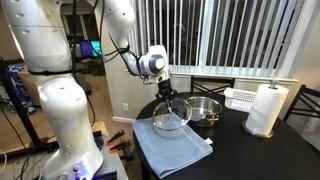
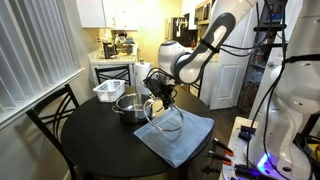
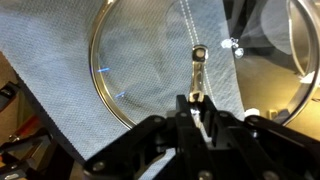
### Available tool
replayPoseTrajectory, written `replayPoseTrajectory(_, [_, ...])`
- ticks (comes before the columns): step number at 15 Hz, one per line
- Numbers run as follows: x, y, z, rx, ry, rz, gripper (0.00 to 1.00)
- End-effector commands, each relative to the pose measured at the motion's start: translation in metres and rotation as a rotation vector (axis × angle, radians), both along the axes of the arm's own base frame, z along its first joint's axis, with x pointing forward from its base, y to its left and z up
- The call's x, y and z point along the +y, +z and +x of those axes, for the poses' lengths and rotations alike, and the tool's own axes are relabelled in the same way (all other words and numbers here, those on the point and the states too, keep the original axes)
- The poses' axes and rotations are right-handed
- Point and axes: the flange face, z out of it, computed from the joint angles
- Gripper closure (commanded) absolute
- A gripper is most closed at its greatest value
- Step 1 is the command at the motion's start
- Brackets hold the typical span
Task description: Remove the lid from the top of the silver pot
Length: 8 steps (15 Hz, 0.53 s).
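Next, my gripper lowers the tilted lid away from the pot [image 1: 206,109] and flat onto the grey-blue cloth [image 1: 172,148], which lies bare below, then releases the knob.
My gripper [image 1: 168,97] [image 2: 160,97] is shut on the knob of the glass lid [image 1: 171,119] [image 2: 167,119]. The lid hangs tilted just over a grey-blue cloth [image 1: 172,148] [image 2: 180,140], off the silver pot and beside it. The silver pot [image 1: 206,109] [image 2: 130,105] stands open on the black round table [image 1: 240,150] [image 2: 90,140]. In the wrist view my gripper [image 3: 200,100] clamps the knob, and the lid's metal rim [image 3: 100,80] rings the cloth beneath. The pot's rim [image 3: 290,45] shows at the upper right. I cannot tell whether the lid's lower edge touches the cloth.
A white plastic basket [image 1: 243,97] [image 2: 108,90] stands behind the pot. A paper towel roll [image 1: 266,108] stands at the table's side. Dark chairs [image 2: 55,110] [image 1: 305,100] ring the table. The robot's base [image 1: 83,163] is close to the table's edge.
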Motion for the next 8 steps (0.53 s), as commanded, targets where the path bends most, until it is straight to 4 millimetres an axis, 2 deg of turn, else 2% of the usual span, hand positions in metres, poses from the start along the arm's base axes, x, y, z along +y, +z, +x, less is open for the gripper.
replayPoseTrajectory(1, [0.002,-0.01,-0.01,0.07,-0.006,-0.037,0.96])
replayPoseTrajectory(5, [0.001,-0.04,-0.008,0.174,-0.028,-0.072,0.96])
replayPoseTrajectory(8, [-0.001,-0.059,-0.001,0.187,-0.05,-0.082,0.96])
